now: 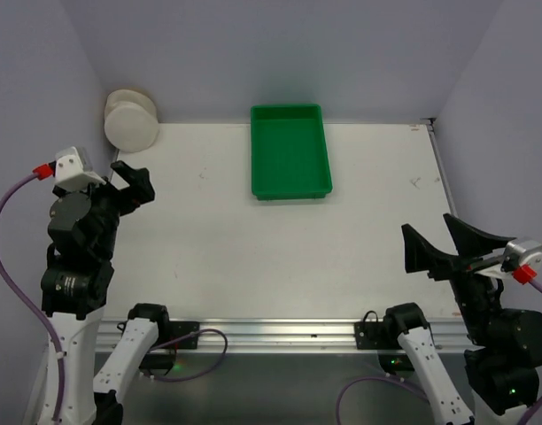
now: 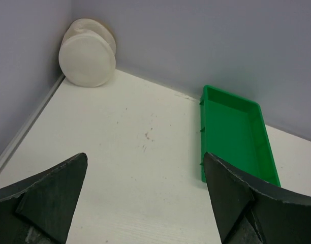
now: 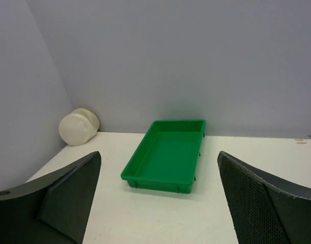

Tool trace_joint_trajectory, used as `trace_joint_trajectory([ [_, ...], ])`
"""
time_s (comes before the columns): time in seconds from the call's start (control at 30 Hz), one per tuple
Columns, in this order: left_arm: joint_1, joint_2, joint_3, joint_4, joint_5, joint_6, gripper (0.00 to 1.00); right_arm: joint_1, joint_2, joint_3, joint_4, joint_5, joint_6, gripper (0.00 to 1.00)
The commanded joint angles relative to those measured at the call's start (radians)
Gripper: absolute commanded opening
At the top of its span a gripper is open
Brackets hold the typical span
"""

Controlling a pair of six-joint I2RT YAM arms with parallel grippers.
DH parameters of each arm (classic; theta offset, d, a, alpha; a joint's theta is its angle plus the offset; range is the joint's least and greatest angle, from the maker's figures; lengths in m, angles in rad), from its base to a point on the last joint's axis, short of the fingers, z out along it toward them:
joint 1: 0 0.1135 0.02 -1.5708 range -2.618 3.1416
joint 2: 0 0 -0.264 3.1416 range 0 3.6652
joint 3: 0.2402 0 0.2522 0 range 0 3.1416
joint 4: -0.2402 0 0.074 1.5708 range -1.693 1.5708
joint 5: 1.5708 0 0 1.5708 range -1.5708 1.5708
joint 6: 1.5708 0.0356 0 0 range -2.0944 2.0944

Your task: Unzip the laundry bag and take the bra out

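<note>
I will next move my raised left gripper outward and down to close on the mesh at the bag's edge toward the tray. The mesh is outward of my gripper and below it.
The white drum-shaped laundry bag stands on its edge in the far left corner against the wall, its round face toward the table. It also shows in the left wrist view and the right wrist view. It looks closed. No bra is in view. My left gripper is open and empty, raised over the left side of the table, well short of the bag; its jaws stand wide apart. My right gripper is open and empty over the near right of the table.
An empty green rectangular tray lies at the back centre of the white table, seen too in the left wrist view and the right wrist view. Grey walls close the back and both sides.
</note>
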Motion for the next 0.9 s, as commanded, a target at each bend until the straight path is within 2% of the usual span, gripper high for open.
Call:
trace_joint_trajectory([
  [0.0,-0.007,0.078,-0.021,0.106,-0.044,-0.027,1.00,0.007,0.040,-0.019,0.038,-0.032,0.017,0.99],
  [0.23,-0.006,0.326,-0.055,0.251,-0.179,-0.095,1.00,0.017,0.056,-0.089,0.050,-0.086,0.040,0.99],
  [0.43,0.013,0.665,-0.035,0.539,-0.365,-0.131,1.00,0.017,0.107,-0.135,0.044,-0.135,0.042,0.99],
  [0.53,0.036,0.833,0.040,0.645,-0.418,-0.125,1.00,0.017,0.130,-0.149,0.059,-0.166,0.028,0.99],
  [0.6,0.057,0.926,0.144,0.650,-0.440,-0.124,1.00,0.017,0.145,-0.154,0.070,-0.187,0.022,0.99],
  [0.63,0.065,1.022,0.182,0.650,-0.443,-0.127,1.00,0.017,0.150,-0.164,0.076,-0.192,0.023,0.99],
  [0.87,0.131,1.430,0.625,0.611,-0.411,-0.132,1.00,0.017,0.197,-0.210,0.171,-0.209,0.039,0.99],
])
